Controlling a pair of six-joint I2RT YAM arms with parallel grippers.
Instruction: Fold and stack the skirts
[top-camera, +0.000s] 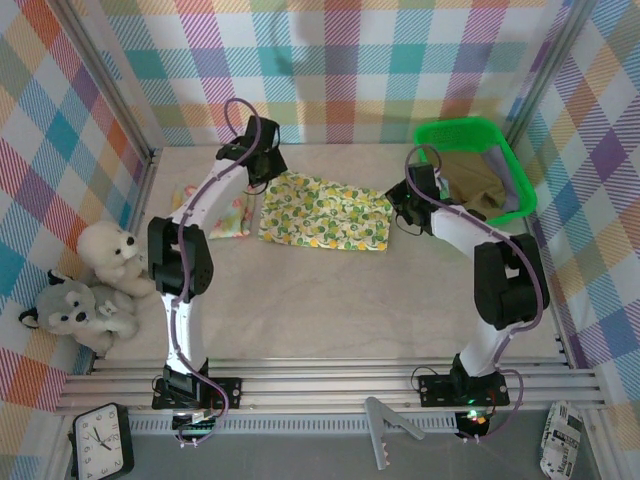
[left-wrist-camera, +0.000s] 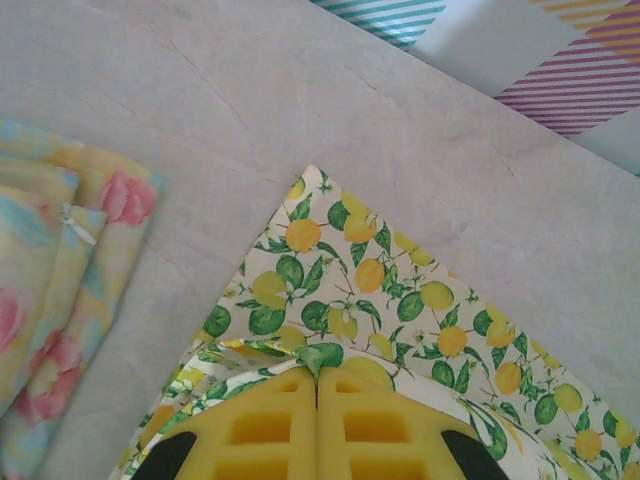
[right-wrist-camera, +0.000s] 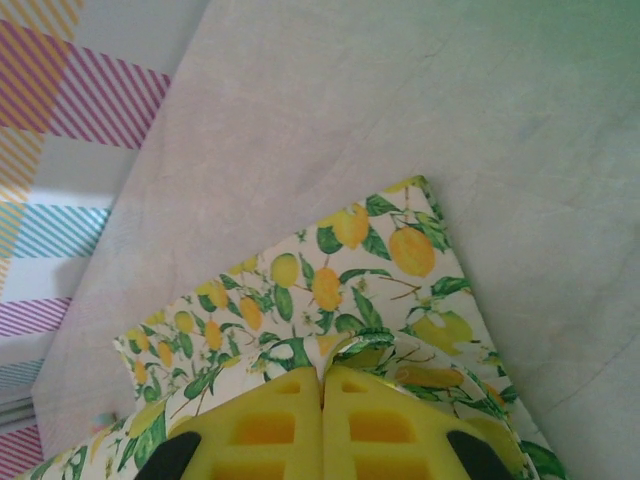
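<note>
Next, my right gripper moves over the piece of the skirt's lower layer still showing past the held fold, toward the skirt's end edge (right-wrist-camera: 285, 250), and releases.
The yellow-green lemon-print skirt (top-camera: 325, 212) lies flat in the middle of the table. My left gripper (left-wrist-camera: 318, 374) is shut on a pinch of its cloth near its far left corner (left-wrist-camera: 330, 260). My right gripper (right-wrist-camera: 322, 374) is shut on a fold of the same skirt (right-wrist-camera: 340, 270) at its right end. The pale yellow-pink floral skirt (top-camera: 228, 212) lies folded just left of it, seen also as a folded stack (left-wrist-camera: 60, 290) in the left wrist view. The olive-khaki skirt (top-camera: 472, 180) and a lavender-grey one (top-camera: 508, 172) sit in the green tray (top-camera: 470, 130).
A white plush bear (top-camera: 112, 255) and a grey plush husky (top-camera: 75, 312) sit at the left wall. The tray stands at the back right corner. Checkered walls close in the table on three sides. Bare tabletop (top-camera: 330, 300) stretches in front of the skirts.
</note>
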